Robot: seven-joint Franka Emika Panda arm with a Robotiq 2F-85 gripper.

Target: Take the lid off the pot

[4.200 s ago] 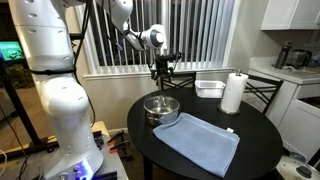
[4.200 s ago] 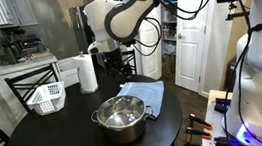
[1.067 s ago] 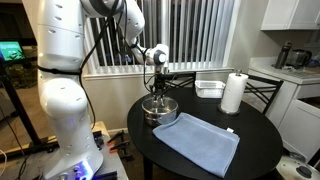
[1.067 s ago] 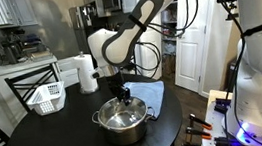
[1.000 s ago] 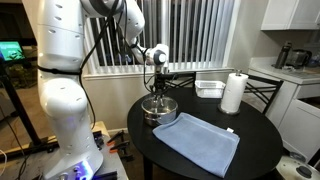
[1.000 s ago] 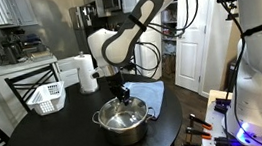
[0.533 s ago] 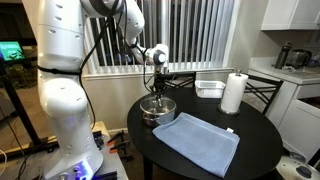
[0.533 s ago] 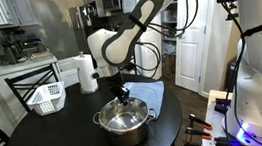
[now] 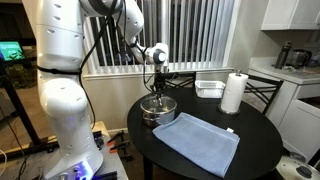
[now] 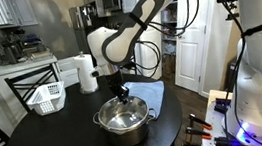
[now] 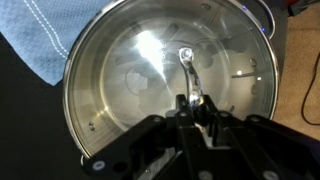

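Next, my gripper lifts the lid up off the pot (image 9: 160, 112), over to the blue-grey cloth (image 9: 196, 138) and down to release the lid's handle, because that cloth lies flat and empty.
The shiny steel pot (image 9: 160, 112) (image 10: 126, 129) stands on the round dark table (image 9: 250, 135) in both exterior views. The glass lid (image 10: 126, 111) (image 11: 125, 70) rests on its rim (image 11: 72, 75). My gripper (image 9: 158, 93) (image 10: 121, 96) (image 11: 195, 100) reaches straight down onto the lid's middle. In the wrist view its jaws are shut on the lid's small shiny handle (image 11: 186, 62), which pokes out ahead of the fingertips. The lid lies level on the pot.
A blue-grey cloth (image 9: 198, 140) (image 10: 143, 90) (image 11: 35, 40) lies right beside the pot. A paper towel roll (image 9: 233, 92) (image 10: 87, 73) stands at the table's far side. A white basket (image 10: 45, 97) sits near a chair.
The jaws have drawn together onto the lid's handle. The arm has moved down, and the lid and pot have stayed in place.
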